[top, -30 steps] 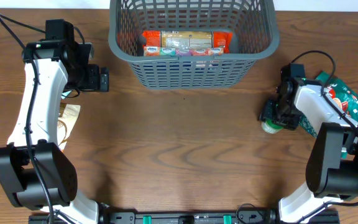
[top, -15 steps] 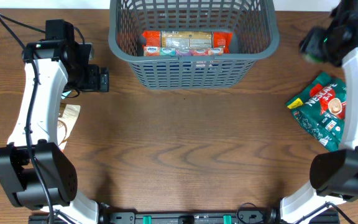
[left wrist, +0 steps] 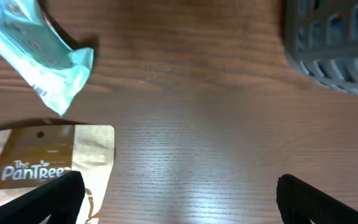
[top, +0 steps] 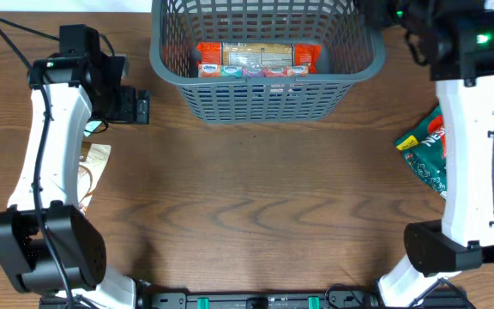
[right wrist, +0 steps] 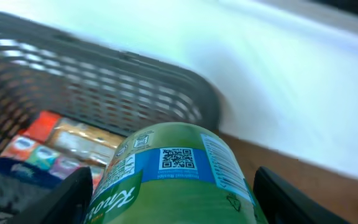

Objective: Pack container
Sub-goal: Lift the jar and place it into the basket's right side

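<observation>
My right gripper moves over the basket's rim and down into the basket [top: 264, 81] next. It then tilts downward to release the jar beside the snack packets, because that end of the basket stands empty.
The dark grey lattice basket [top: 264, 81] stands at the back centre and holds a multi-pack of snack packets [top: 256, 58]; it also shows in the right wrist view [right wrist: 104, 93]. My right gripper [right wrist: 173, 199] is shut on a green Knorr jar [right wrist: 173, 180] and holds it high, by the basket's back right corner [top: 401, 13]. My left gripper [left wrist: 176, 199] is open and empty, low over the bare table left of the basket [left wrist: 334, 43], near a tan PanTree pouch [left wrist: 48, 162] and a pale teal packet [left wrist: 39, 50].
A green Nescafe pouch [top: 427, 154] lies on the table at the right, partly under my right arm. The tan pouch [top: 93, 167] lies at the left under my left arm. The table's back edge runs just behind the basket.
My right arm has lifted the green jar from the table at the right, swung up and back, and now holds it by the basket's back right corner. The left arm has barely moved.
</observation>
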You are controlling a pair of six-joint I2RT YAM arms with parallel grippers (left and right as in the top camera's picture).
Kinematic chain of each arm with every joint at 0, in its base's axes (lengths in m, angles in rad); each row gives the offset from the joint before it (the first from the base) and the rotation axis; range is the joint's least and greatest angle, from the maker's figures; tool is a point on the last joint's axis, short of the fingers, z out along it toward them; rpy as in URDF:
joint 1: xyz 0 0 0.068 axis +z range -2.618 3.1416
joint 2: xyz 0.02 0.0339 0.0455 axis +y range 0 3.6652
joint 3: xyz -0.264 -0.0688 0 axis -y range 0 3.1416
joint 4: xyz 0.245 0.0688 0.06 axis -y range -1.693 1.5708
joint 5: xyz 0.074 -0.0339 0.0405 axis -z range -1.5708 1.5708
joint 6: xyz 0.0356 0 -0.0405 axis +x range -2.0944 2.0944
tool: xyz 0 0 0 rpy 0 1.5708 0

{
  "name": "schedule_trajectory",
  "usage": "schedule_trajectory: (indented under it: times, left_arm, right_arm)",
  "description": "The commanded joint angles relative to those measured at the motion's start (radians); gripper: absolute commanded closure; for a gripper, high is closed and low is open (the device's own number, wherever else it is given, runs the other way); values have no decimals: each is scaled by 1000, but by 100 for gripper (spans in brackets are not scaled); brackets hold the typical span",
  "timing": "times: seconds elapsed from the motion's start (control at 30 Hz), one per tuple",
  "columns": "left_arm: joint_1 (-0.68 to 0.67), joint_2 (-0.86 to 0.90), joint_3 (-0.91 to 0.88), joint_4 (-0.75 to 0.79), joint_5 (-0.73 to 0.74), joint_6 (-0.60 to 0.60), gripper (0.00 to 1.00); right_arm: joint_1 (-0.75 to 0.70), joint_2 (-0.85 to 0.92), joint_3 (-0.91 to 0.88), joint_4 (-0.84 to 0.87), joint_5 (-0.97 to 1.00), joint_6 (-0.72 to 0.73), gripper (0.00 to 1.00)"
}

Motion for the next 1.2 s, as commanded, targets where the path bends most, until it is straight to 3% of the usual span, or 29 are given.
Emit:
schedule_trajectory:
  times: [0.0, 0.37, 0.67, 0.8, 0.87, 0.93, 1.17]
  left_arm:
    - [-4, -47, -1, 1, 2, 17, 1]
    - [-4, -82, -1, 1, 2, 17, 1]
    - [-4, -83, -1, -2, 2, 17, 2]
    - [-4, -83, -1, -8, 2, 16, 1]
    - [-4, -83, -1, -14, 2, 17, 1]
    - [-4, -83, -1, -18, 2, 17, 1]
    - [-4, -83, -1, -29, 2, 17, 1]
  right_arm:
    - [16, 58, 19, 24, 3, -74, 99]
    - [33, 338, 19, -14, -38, -73, 99]
    - [42, 463, 19, -22, -38, -73, 99]
    - [42, 491, 18, -39, -38, -73, 84]
    - [42, 496, 18, -48, -38, -73, 53]
    - [42, 496, 18, -49, -38, -74, 31]
    - [42, 496, 18, -59, -38, -74, 9]
